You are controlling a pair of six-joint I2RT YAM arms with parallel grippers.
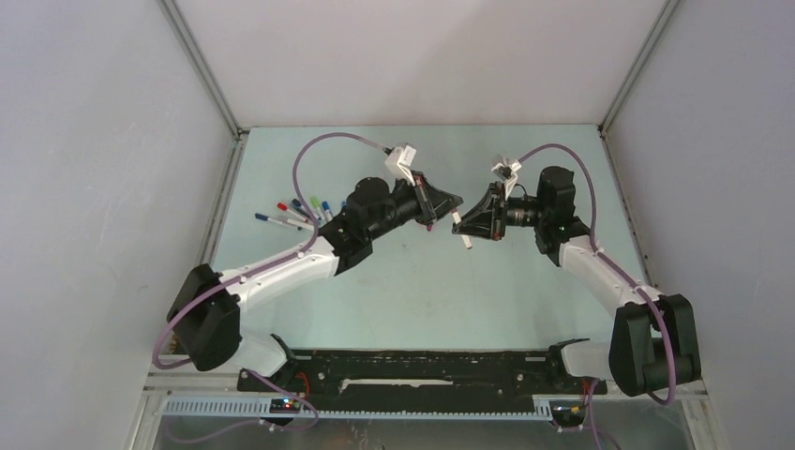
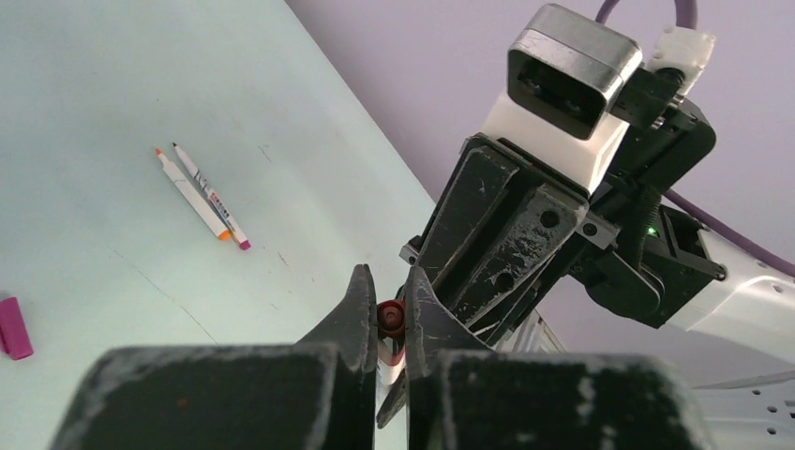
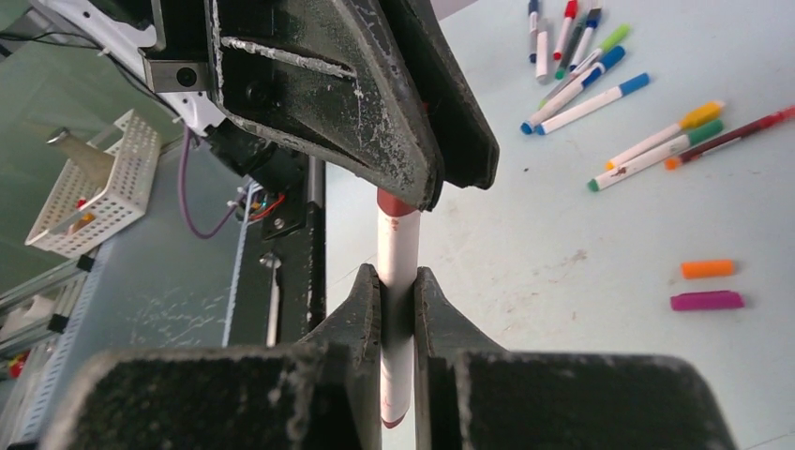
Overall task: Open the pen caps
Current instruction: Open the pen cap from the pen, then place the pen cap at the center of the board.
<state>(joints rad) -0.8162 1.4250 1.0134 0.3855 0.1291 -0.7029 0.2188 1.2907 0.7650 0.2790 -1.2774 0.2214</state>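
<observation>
The left gripper moves clear of the white pen's body next. Then it goes down to release the dark red cap beside the magenta (image 3: 706, 301) one, since loose caps lie below it.
A white pen barrel (image 3: 397, 253) is held in the air between both arms above the middle of the table. My right gripper (image 3: 398, 291) is shut on the barrel. My left gripper (image 2: 386, 309) is shut on the dark red pen cap (image 2: 391, 317) at the barrel's upper end, and the cap's lower rim (image 3: 397, 203) shows under the left fingers. The two grippers meet nose to nose in the top external view, left gripper (image 1: 441, 208) and right gripper (image 1: 466, 223). Loose orange (image 3: 707, 269) and magenta (image 3: 706, 301) pen caps lie on the table.
Several capped pens (image 3: 581, 66) lie in a heap behind the left arm, seen in the top view as pens (image 1: 300, 211). Two thin pens (image 2: 202, 197) lie side by side. A white basket (image 3: 94, 187) stands off the table. Enclosure walls close three sides.
</observation>
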